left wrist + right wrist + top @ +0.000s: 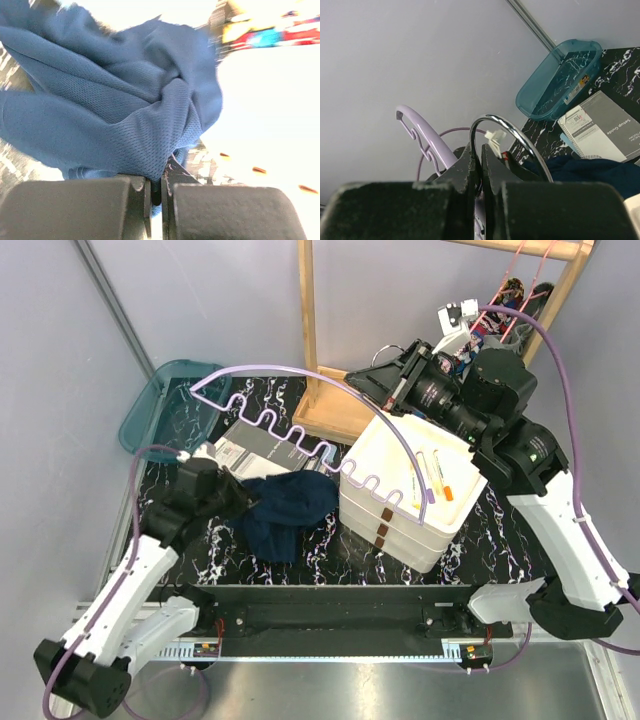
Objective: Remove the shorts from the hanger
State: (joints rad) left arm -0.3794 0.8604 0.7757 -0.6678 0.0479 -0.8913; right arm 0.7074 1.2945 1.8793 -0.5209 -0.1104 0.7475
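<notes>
I will lift the navy shorts point(290, 510) in my left gripper next, carry them outward, then lower them over the teal bin point(172, 410) and let them go, because the bin is open and empty.
The dark navy shorts point(290, 510) lie crumpled on the marbled table, off the purple hanger point(270, 368). My left gripper point(240, 502) is shut on their left edge; in the left wrist view the fabric point(115, 110) bunches up from between the closed fingers of that gripper point(157, 186). My right gripper point(362, 380) is shut on the hanger's metal hook point(520, 137) and holds the bare hanger point(427, 137) up over the table, as its wrist view point(481, 167) shows. A bit of multicolour cloth point(512, 288) shows at the back right. Grey shorts are out of view.
White stacked boxes point(410, 490) stand right of the navy shorts. A teal bin point(170, 405) sits at the back left, with a booklet point(245, 455) near it. A wooden rack frame point(308, 330) stands at the back. Grey walls close both sides.
</notes>
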